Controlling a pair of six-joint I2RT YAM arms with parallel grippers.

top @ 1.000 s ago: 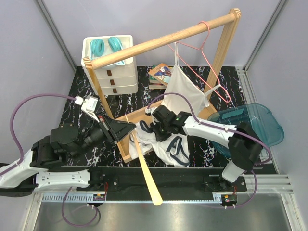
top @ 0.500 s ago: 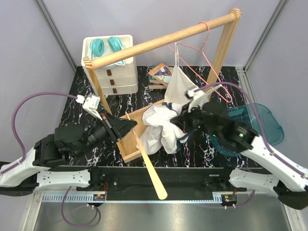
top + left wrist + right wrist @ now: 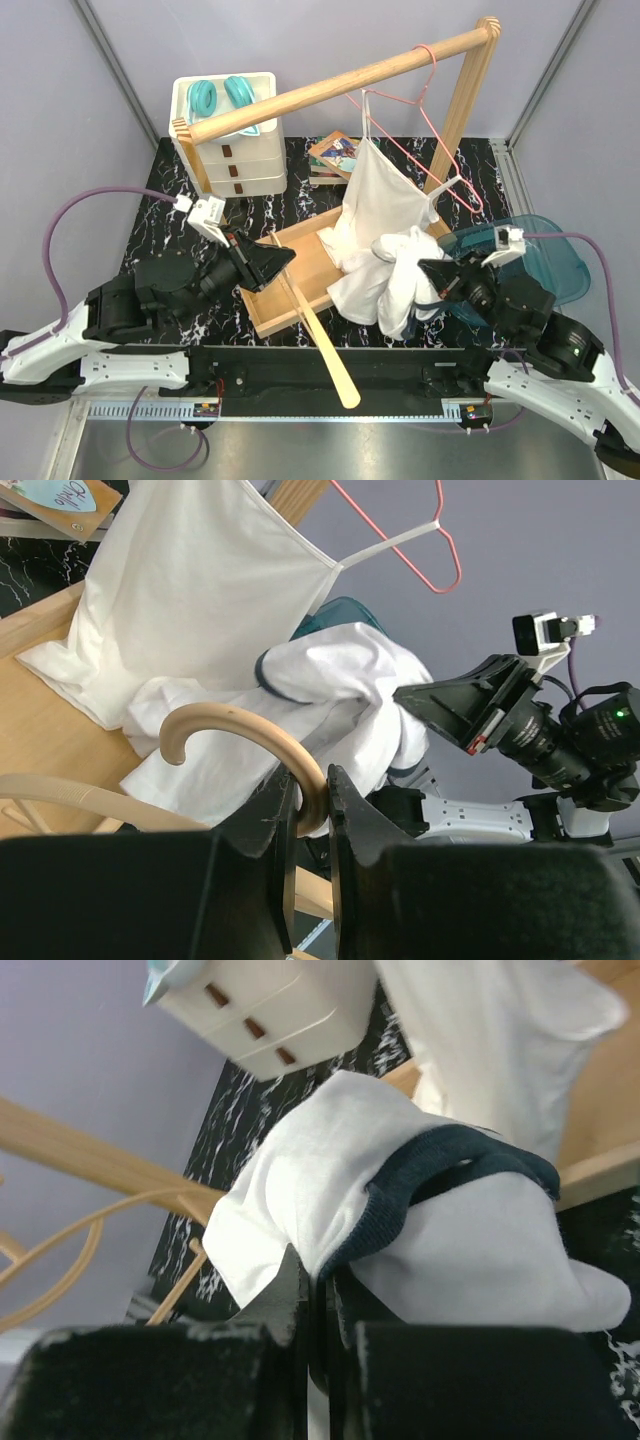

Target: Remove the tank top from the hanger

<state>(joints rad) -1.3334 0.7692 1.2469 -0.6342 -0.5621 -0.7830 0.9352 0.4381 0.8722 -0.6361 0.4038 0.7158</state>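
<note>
My right gripper carries the tank top to the right in the top view next, turning outward, over the teal bin (image 3: 555,265). Then it releases it, since the hanger's arm is bare.
My left gripper (image 3: 285,258) is shut on the hook of a wooden hanger (image 3: 322,348), whose visible arm slants bare toward the table's near edge. The hook (image 3: 240,725) curves up out of my left gripper (image 3: 310,800). My right gripper (image 3: 428,275) is shut on a bunched white tank top (image 3: 385,280) with dark navy trim and holds it in the air to the right of the hanger. In the right wrist view my gripper (image 3: 318,1280) pinches the tank top (image 3: 320,1175) at its navy edge. I cannot tell whether any cloth still touches the hanger.
A wooden clothes rack (image 3: 340,85) spans the table, with a pink wire hanger (image 3: 430,120) carrying a white camisole (image 3: 385,195). Its wooden base tray (image 3: 300,262) lies below. White drawers (image 3: 232,150) with teal headphones (image 3: 222,97) stand back left; a teal bin (image 3: 535,255) sits right.
My right arm has swung right and pulled the tank top away from the wooden hanger, toward the teal bin. My left gripper, holding the hanger, has shifted slightly right.
</note>
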